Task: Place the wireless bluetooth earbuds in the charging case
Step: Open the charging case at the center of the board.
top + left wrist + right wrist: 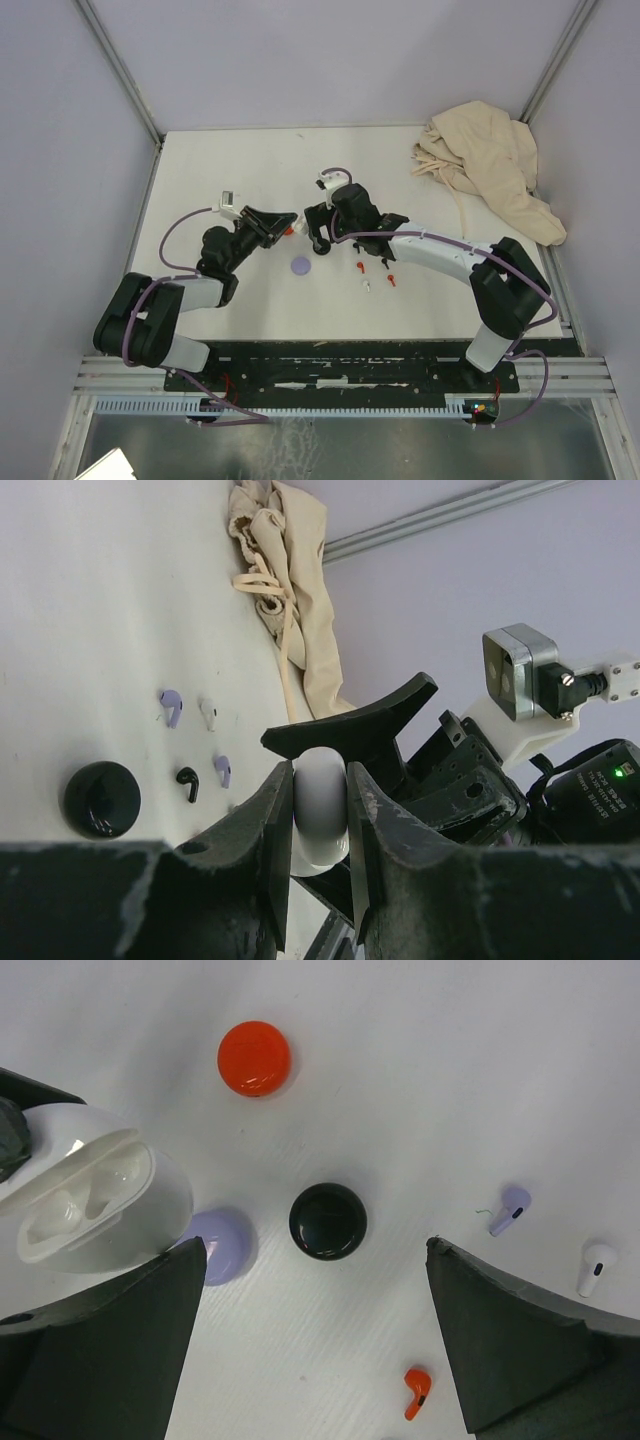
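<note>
The robot's right gripper should move right in the top view, back and down toward the nearer white earbud (367, 285), as that earbud is below it and matches the case.
My left gripper (320, 780) is shut on the white charging case (321, 810) and holds it off the table; in the right wrist view the case (90, 1200) is at the left with its lid open. My right gripper (315, 1330) is open and empty above the table, close to the case. Loose earbuds lie on the table: a red one (417, 1392), a lavender one (508, 1208) and a white one (595, 1265). The left wrist view shows two lavender buds (171, 706) (222, 769), a white bud (208, 713) and a black bud (188, 783). In the top view both grippers (283, 226) (318, 232) meet mid-table.
Round discs lie near the case: red (254, 1058), black (328, 1221) and lavender (222, 1245), the lavender one also in the top view (301, 265). A crumpled beige cloth (490, 160) lies at the back right corner. Grey walls enclose the white table (200, 180).
</note>
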Controlling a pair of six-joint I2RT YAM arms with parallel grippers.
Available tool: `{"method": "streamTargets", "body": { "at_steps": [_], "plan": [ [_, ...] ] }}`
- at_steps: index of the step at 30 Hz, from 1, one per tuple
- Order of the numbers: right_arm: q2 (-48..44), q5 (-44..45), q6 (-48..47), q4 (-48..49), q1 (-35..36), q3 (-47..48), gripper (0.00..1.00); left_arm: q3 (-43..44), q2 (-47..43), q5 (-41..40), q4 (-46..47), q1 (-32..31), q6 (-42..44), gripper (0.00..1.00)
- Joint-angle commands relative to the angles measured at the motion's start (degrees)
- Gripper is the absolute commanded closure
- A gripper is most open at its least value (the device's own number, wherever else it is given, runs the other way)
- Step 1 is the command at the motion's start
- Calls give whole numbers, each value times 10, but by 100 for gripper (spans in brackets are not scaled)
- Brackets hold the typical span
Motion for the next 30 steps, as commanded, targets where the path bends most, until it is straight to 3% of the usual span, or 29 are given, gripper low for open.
{"method": "streamTargets", "body": {
  "at_steps": [1, 21, 30],
  "plan": [
    [-22, 2, 13, 45, 0, 1, 1, -11, 10, 3, 62, -5, -40, 97],
    [3, 2, 25, 57, -1, 11, 1, -20, 72, -16, 152, -15, -121, 97],
    [-80, 78, 20, -77, -1, -12, 0, -35, 101, -62, 185, -6, -143, 97]
  ]
}}
